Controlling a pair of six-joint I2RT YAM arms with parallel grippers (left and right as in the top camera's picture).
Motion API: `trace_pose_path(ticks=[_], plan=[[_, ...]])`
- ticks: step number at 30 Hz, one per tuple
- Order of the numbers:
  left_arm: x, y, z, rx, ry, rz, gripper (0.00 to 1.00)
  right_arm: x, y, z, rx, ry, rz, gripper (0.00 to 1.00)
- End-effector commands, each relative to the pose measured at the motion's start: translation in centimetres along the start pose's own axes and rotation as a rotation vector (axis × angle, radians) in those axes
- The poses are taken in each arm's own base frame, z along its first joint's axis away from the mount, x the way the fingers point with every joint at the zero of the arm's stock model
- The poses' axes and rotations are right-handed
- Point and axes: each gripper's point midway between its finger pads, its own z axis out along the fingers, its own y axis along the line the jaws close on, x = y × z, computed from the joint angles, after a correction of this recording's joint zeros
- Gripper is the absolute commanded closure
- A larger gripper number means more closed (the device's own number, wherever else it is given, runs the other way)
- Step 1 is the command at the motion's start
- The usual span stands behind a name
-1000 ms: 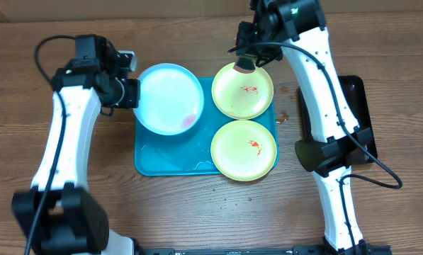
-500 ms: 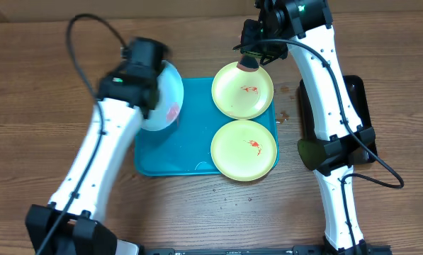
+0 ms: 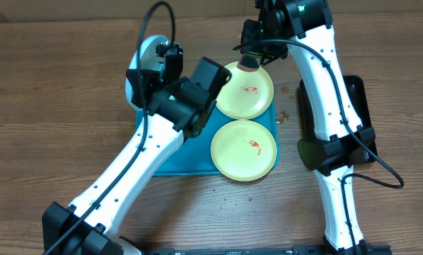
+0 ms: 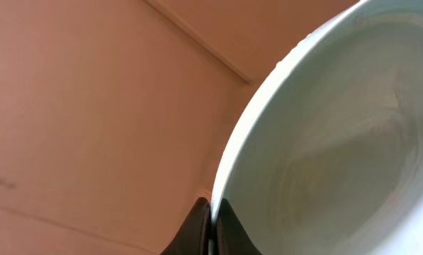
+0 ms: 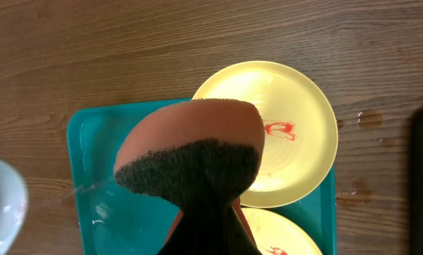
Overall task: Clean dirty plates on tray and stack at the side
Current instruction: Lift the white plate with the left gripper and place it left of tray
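I should swing my left gripper down and to the left in the overhead view next to release the plate, because bare wood beside the tray is below on that side.
My left gripper is shut on the rim of the light blue plate and holds it tilted on edge above the left end of the turquoise tray. In the left wrist view the fingers pinch the plate's rim. My right gripper is shut on an orange sponge with a dark scrub face, hovering over the far edge of the far yellow-green plate. The near yellow-green plate lies in front of it. Both carry red sauce smears.
A narrow black tray lies at the right, partly under the right arm's forearm and elbow. Small drops or crumbs dot the wood right of the turquoise tray. My left arm crosses over the tray's left half, whose bare floor is wet.
My left arm has lifted the light blue plate off the tray, tipped it on edge and swung rightward over the tray. The right arm and sponge have barely moved.
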Motion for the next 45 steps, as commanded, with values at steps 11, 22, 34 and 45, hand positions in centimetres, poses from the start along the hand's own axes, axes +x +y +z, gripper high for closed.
trace_pose_path(ticks=[11, 22, 34, 45], plan=[[-1.3, 3.5, -1.4, -0.147, -0.069, -0.071, 0.96, -0.7, 0.1, -2.3, -0.021, -0.057, -0.004, 0.96], [0.7, -4.0, -1.5, 0.295, 0.051, -0.046, 0.96, -0.7, 0.1, -2.3, -0.021, -0.058, -0.004, 0.96], [7.5, -10.4, 1.5, 0.827, 0.405, -0.075, 0.96, -0.7, 0.2, -2.3, -0.022, -0.057, -0.004, 0.96], [11.5, -6.0, 9.3, 1.1, 0.62, -0.48, 0.96, -0.7, 0.2, -2.3, -0.022, -0.057, -0.004, 0.96]])
